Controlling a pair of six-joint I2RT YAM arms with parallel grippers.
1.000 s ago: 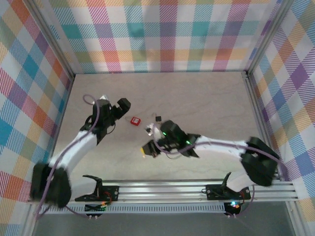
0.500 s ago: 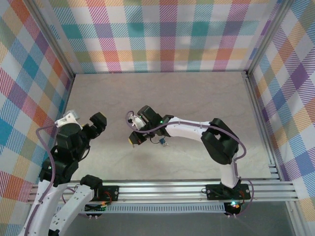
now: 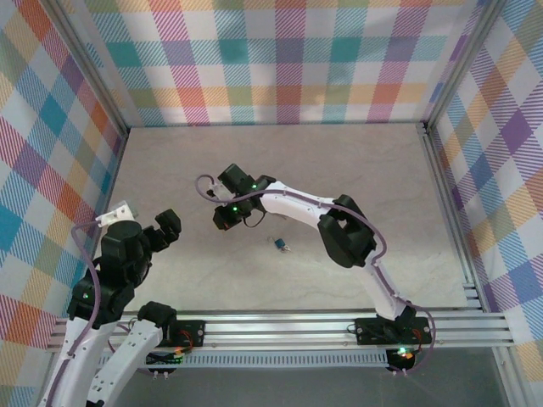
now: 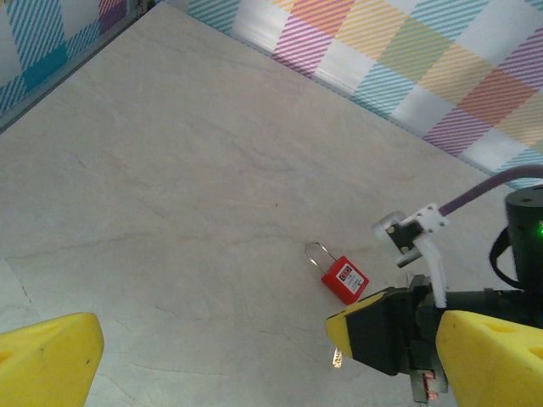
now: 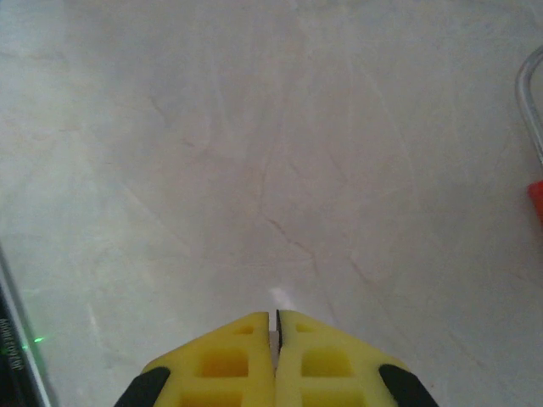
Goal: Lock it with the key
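My right gripper still holds the key in its shut fingers above the tabletop. It will lower to the bare tabletop beside the red padlock next and release the key.
The red padlock lies flat on the table with its silver shackle pointing to the far left. My right gripper hovers just beside its body, shut on the key, whose thin brass-coloured tip sticks out below the yellow fingertips. In the right wrist view the right gripper is pressed together with a pale sliver of the key at its tip, and the red padlock sits at the right edge. My left gripper is drawn back at the lower left, open, its yellow fingers wide apart.
A small blue padlock lies on the table near the right arm's elbow. Plaid walls close in the table on three sides, with a metal rail along the near edge.
My left arm has pulled away from the red padlock to the near left. My right arm has moved a little to the back left, to the red padlock, uncovering the blue padlock.
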